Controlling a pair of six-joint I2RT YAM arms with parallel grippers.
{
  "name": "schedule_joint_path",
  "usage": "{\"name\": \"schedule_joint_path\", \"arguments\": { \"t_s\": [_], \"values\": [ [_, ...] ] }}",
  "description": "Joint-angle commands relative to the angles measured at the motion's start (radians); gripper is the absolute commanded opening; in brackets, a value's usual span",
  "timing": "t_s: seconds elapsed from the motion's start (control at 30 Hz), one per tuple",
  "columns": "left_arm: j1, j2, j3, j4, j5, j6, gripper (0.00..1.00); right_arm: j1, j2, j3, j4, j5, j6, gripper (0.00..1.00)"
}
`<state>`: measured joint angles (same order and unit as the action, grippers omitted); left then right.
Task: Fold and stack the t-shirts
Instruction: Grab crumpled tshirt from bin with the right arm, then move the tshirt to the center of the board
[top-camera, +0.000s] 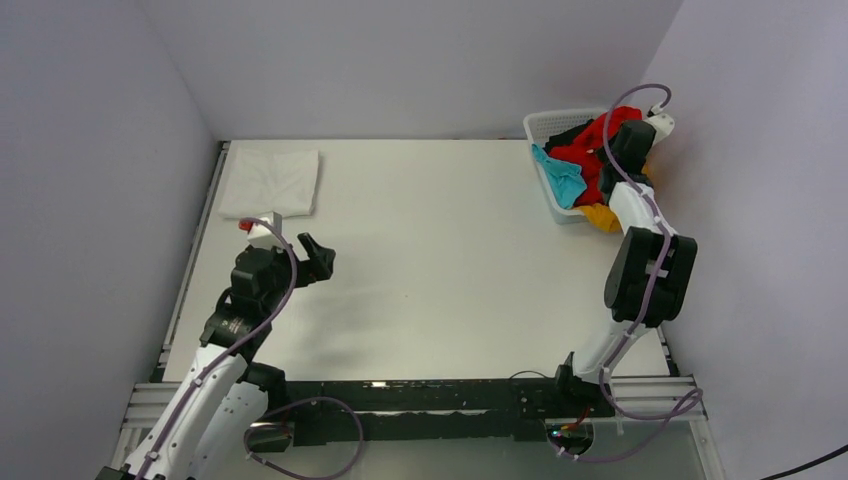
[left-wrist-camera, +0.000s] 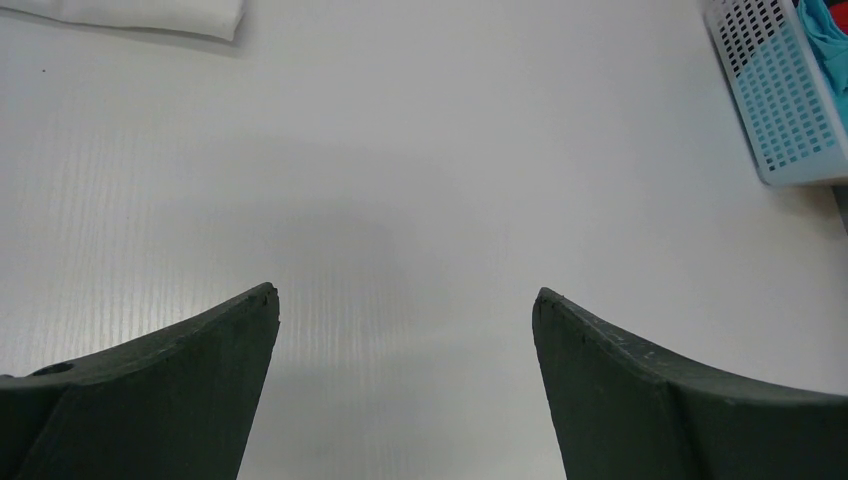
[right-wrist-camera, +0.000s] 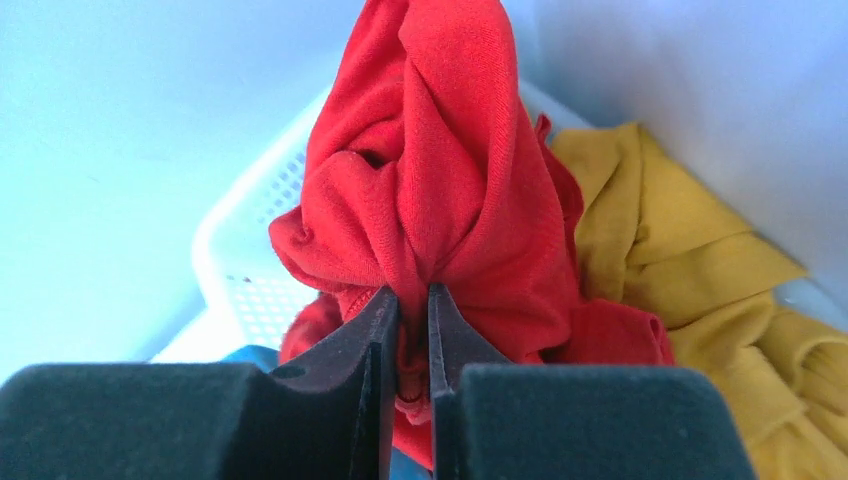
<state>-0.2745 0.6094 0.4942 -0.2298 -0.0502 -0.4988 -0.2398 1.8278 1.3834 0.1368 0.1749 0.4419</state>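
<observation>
I need to raise my right gripper from the basket (top-camera: 545, 125), bring the red t-shirt left in the top view and let it go over the table's bare middle.
A crumpled red t-shirt (right-wrist-camera: 440, 190) lies on top of the pile in the white lattice basket (top-camera: 545, 125) at the back right. My right gripper (right-wrist-camera: 413, 300) is shut on a bunched fold of it over the basket. A mustard-yellow t-shirt (right-wrist-camera: 680, 260) lies beside the red one, and a teal one (top-camera: 560, 175) sits at the basket's left side. A folded white t-shirt (top-camera: 272, 180) lies flat at the back left of the table. My left gripper (left-wrist-camera: 405, 300) hangs open over bare table with nothing between its fingers.
Grey walls close in the table at the left, back and right. The basket (left-wrist-camera: 785, 110) shows at the top right of the left wrist view, with the folded white shirt's edge (left-wrist-camera: 150, 15) at its top left. A black shirt (top-camera: 565, 135) lies at the basket's back.
</observation>
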Motion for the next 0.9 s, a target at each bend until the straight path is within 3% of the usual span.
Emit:
{"name": "schedule_joint_path", "arguments": {
  "t_s": [0.0, 0.3, 0.43, 0.57, 0.77, 0.87],
  "values": [
    [0.000, -0.018, 0.012, 0.039, 0.005, -0.001, 1.00, -0.001, -0.156, -0.038, 0.195, 0.054, 0.001, 0.00],
    [0.001, -0.022, 0.014, 0.031, 0.013, -0.007, 0.99, -0.005, -0.224, 0.200, 0.133, 0.111, -0.130, 0.00],
    [0.000, -0.023, 0.008, 0.027, 0.018, -0.013, 0.99, -0.003, -0.289, 0.256, 0.147, 0.034, -0.127, 0.00],
    [0.000, -0.022, 0.012, 0.030, 0.013, -0.016, 1.00, -0.003, -0.358, 0.307, 0.097, -0.176, -0.056, 0.00],
    [0.000, -0.013, 0.014, 0.021, 0.039, -0.033, 0.99, 0.021, -0.384, 0.364, 0.030, -0.684, 0.133, 0.00],
    [0.000, -0.020, 0.025, 0.015, 0.041, -0.034, 0.99, 0.106, -0.411, 0.336, 0.035, -0.777, 0.145, 0.00]
  ]
}}
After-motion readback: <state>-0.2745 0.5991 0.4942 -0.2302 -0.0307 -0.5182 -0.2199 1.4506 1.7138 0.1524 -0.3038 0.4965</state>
